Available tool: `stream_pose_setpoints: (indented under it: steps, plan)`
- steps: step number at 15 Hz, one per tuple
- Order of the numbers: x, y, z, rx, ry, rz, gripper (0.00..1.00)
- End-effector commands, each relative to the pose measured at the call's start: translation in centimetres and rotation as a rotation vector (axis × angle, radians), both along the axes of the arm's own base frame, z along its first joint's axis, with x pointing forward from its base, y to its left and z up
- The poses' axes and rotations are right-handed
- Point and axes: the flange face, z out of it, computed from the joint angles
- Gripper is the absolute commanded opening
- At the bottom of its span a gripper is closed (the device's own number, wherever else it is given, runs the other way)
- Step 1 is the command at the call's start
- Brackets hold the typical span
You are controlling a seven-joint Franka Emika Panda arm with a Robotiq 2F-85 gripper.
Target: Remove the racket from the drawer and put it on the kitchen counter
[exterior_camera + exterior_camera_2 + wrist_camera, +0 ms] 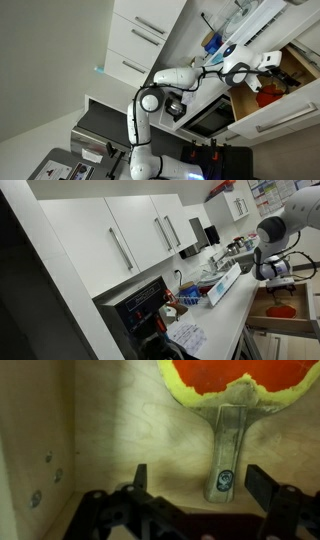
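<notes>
My gripper next moves toward the right in the wrist view, and then it should go down and close on the pale handle [226, 459].
The racket [228, 450] lies flat on the tan wooden floor of the open drawer [110, 430]. Its red face with a yellow-green rim is at the top of the wrist view and its pale handle points toward me. My gripper [200, 485] is open just above it, with the handle end between the two fingers, nearer the right one. In both exterior views the gripper [268, 62] [279, 272] hangs over the drawer [285, 112] [262, 318], with the racket [282, 310] showing as a red patch. The kitchen counter [228, 312] runs beside the drawer.
White cabinet fronts with bar handles [130, 240] stand above the counter. A long white box [222, 284] and small clutter [190, 298] lie on the counter. A dark appliance [140, 308] sits at its near end. The drawer's side wall [30, 450] is close on the left.
</notes>
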Motion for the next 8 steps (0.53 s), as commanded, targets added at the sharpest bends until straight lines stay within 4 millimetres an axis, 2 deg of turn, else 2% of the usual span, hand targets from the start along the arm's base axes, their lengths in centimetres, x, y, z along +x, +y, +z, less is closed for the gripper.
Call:
stream_pose_setpoints:
  steps: [1,5,8]
  plan:
    - [1.8,0.3,0.6,0.012,0.062,-0.062,1.00]
    - [3.4,1.0,1.0,-0.002,0.114,-0.095,1.00]
    - [4.3,1.6,0.5,-0.006,0.135,-0.101,1.00]
